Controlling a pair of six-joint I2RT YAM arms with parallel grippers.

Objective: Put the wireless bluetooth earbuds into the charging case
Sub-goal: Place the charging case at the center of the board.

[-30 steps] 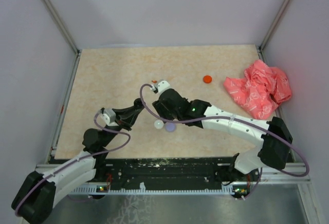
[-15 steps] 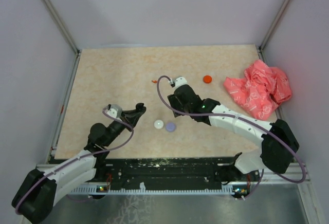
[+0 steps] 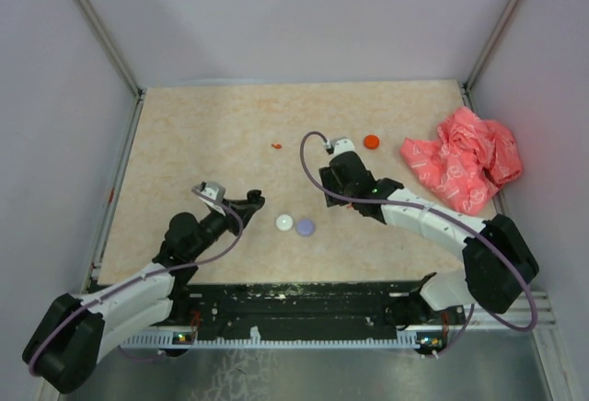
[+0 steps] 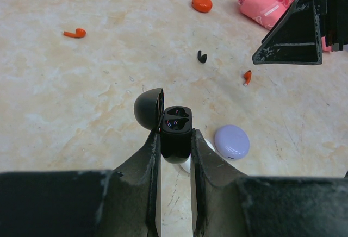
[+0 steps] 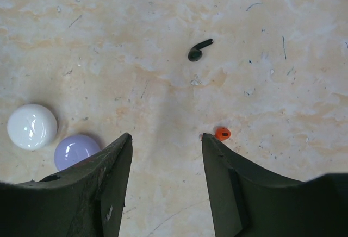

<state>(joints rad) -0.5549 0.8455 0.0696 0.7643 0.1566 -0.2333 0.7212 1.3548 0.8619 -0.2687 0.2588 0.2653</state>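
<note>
Next, my left gripper goes down and to the right in the top view and releases the case on the tabletop (image 3: pixel 271 218) beside the white round disc, as that spot is bare.
My left gripper (image 4: pixel 175 137) is shut on a black charging case (image 4: pixel 175 128), which stands upright with its lid (image 4: pixel 148 108) swung open to the left and its sockets showing. In the top view the left gripper (image 3: pixel 251 200) is left of centre. My right gripper (image 5: pixel 166 137) is open above bare table, with nothing between its fingers. A black earbud (image 5: pixel 199 50) lies ahead of it. A small orange-red earbud (image 5: pixel 222 133) sits just outside its right fingertip. Both also show in the left wrist view: the black earbud (image 4: pixel 202 57) and the orange-red earbud (image 4: pixel 247 76). A second orange earbud (image 4: pixel 74 32) lies far left.
A white round disc (image 5: pixel 31 126) and a lilac round disc (image 5: pixel 75 151) lie side by side between the arms. An orange round disc (image 3: pixel 371 142) lies farther back. A crumpled pink-red plastic bag (image 3: pixel 463 162) fills the right side of the table.
The right arm has drawn back to the right, away from the left gripper, and its jaws have narrowed a little. The left gripper, still holding the case, has shifted slightly right.
</note>
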